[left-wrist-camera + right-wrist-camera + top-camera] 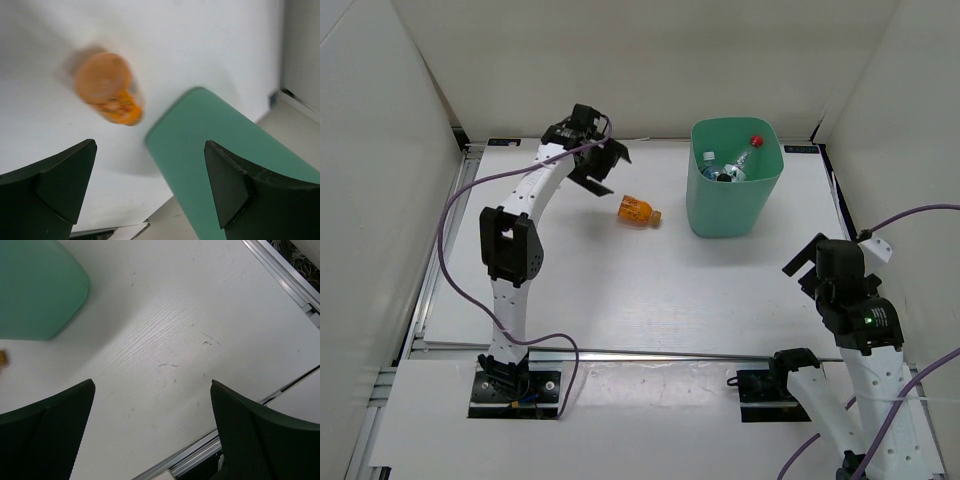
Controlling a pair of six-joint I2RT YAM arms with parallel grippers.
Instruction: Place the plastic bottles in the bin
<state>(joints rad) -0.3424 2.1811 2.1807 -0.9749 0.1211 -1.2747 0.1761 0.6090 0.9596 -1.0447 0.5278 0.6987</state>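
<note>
The orange bottle's broad base [625,207] [102,77] faces my left gripper from below, to its right in the top view, so I should lower the open fingers that way around it.
The stubby orange bottle [638,211] lies on its side on the white table, left of the mint-green bin [760,190]. Clear bottles [732,166] lie inside the bin; one has a red cap and one a dark label. My left gripper [605,170] is open and empty, raised up and to the left of the orange bottle. In the left wrist view the orange bottle [107,89] is blurred ahead of the gripper [150,190], and the bin wall [225,165] is to its right. My right gripper [152,432] is open and empty over bare table, with the bin [37,287] far ahead on the left.
White walls enclose the table on three sides. A metal rail [280,265] runs along the table's right edge and another [650,353] along the near edge. The right arm [845,290] is held high at the near right.
</note>
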